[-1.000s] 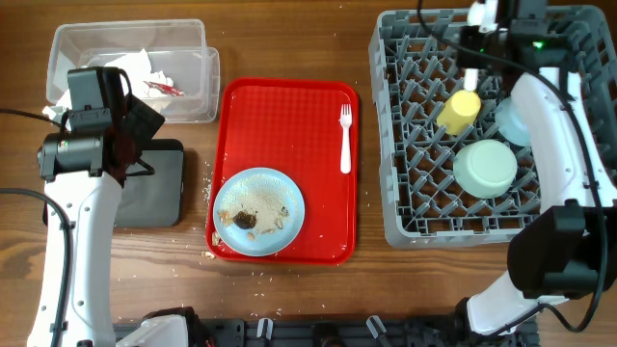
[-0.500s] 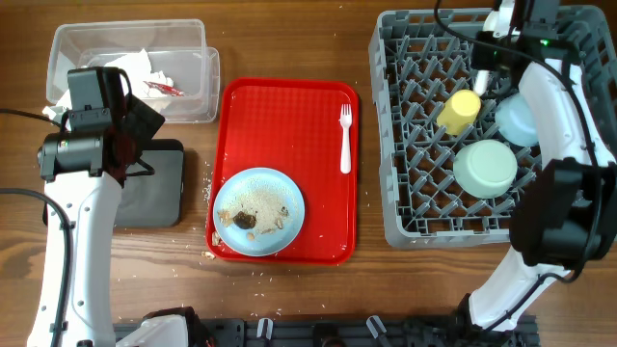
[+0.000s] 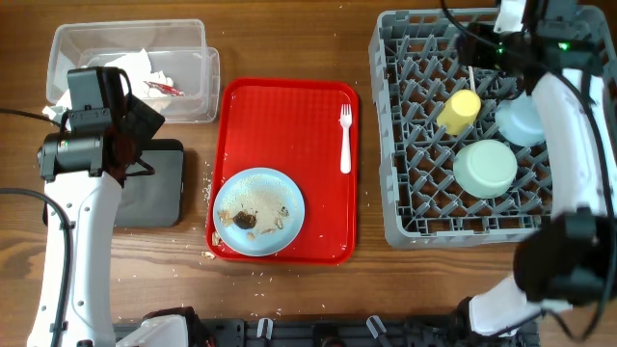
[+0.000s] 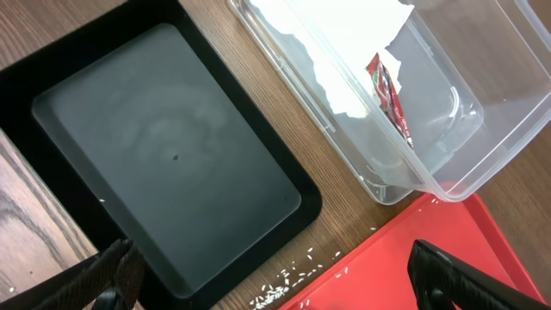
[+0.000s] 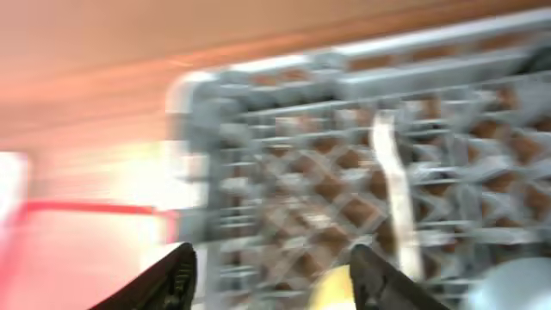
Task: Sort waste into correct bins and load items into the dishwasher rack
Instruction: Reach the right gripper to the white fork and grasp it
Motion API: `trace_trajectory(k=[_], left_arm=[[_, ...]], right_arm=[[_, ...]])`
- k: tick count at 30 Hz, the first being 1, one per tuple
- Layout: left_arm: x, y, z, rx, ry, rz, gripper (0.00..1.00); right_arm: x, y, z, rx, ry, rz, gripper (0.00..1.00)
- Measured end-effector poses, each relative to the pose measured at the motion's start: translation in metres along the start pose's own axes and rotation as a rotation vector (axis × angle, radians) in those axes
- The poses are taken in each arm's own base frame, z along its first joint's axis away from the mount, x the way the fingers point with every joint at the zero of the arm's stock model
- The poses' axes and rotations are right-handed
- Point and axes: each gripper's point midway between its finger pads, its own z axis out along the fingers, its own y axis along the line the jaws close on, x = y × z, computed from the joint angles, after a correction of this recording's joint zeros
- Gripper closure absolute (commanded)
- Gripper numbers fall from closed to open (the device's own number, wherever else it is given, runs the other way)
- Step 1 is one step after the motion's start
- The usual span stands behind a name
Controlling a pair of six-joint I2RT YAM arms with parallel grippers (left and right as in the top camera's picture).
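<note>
Next, my right gripper goes to the left in the overhead view and down onto the fork's handle [image 3: 346, 140], as the white fork is still on the red tray.
The grey dishwasher rack [image 3: 415, 207] holds a yellow cup [image 3: 459, 112], a mint-green bowl [image 3: 485, 168], a light blue saucer [image 3: 525, 121] and a thin white utensil [image 5: 392, 185] lying on its lattice. My right gripper [image 5: 275, 284] hangs open and empty above the rack's far side; its view is blurred. A light blue plate [image 3: 258, 211] with brown lumps and crumbs sits on the red tray. The clear tub [image 4: 482, 164] holds the napkin [image 4: 344, 43] and red wrapper [image 4: 387, 95]. Over the black tray [image 4: 164, 164] and table my left gripper [image 4: 275, 288] is open.
A white fork [image 3: 345, 138] lies on the red serving tray [image 3: 289, 125]. Rice-like crumbs [image 4: 284, 277] are scattered on the wood between the black tray and the red tray. My right arm reaches across the rack's right side.
My right gripper has opened and let go of the white utensil, which now lies in the rack, and has lifted up above the rack's far side. The left arm has not moved.
</note>
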Motion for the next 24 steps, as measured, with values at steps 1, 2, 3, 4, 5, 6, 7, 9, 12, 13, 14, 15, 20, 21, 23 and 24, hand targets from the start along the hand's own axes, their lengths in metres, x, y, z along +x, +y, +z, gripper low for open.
trace_trajectory(k=[1,2,3,4,5,6,7,9,12,13,14,15,20,21,23,24], left_arm=[[0.000,0.000,0.000,0.000,0.000,0.000,0.00],[0.000,0.000,0.000,0.000,0.001,0.000,0.00],[0.000,0.000,0.000,0.000,0.000,0.000,0.00],[0.000,0.000,0.000,0.000,0.001,0.000,0.00],[0.000,0.000,0.000,0.001,0.000,0.000,0.00],[0.000,0.000,0.000,0.000,0.000,0.000,0.00],[0.000,0.000,0.000,0.000,0.000,0.000,0.00],[0.000,0.000,0.000,0.000,0.000,0.000,0.00],[0.000,0.000,0.000,0.000,0.000,0.000,0.00],[0.000,0.000,0.000,0.000,0.000,0.000,0.00],[0.000,0.000,0.000,0.000,0.000,0.000,0.00],[0.000,0.000,0.000,0.000,0.000,0.000,0.00],[0.000,0.000,0.000,0.000,0.000,0.000,0.00],[0.000,0.000,0.000,0.000,0.000,0.000,0.00],[0.000,0.000,0.000,0.000,0.000,0.000,0.00],[0.000,0.000,0.000,0.000,0.000,0.000,0.00]], right_arm=[[0.004,0.024,-0.011,-0.048,0.012,0.019,0.43],[0.012,0.050,-0.016,-0.096,0.035,0.028,0.43],[0.025,0.077,-0.016,-0.136,0.080,0.032,0.43],[0.038,0.099,-0.013,-0.158,0.121,0.037,0.43],[0.053,0.122,-0.008,-0.176,0.164,0.027,0.41],[0.067,0.140,-0.002,-0.176,0.195,0.020,0.40],[0.095,0.166,0.008,-0.155,0.256,0.006,0.40],[0.120,0.182,0.020,-0.103,0.302,-0.004,0.40],[0.156,0.201,0.044,-0.013,0.352,-0.029,0.40],[0.167,0.204,0.054,0.023,0.366,-0.034,0.40],[0.179,0.204,0.066,0.058,0.382,-0.038,0.40],[0.190,0.199,0.079,0.098,0.402,-0.038,0.40],[0.214,0.171,0.113,0.215,0.450,-0.015,0.41],[0.216,0.167,0.118,0.227,0.452,-0.012,0.41],[0.218,0.162,0.124,0.244,0.455,-0.011,0.41],[0.219,0.160,0.128,0.250,0.451,-0.011,0.41]])
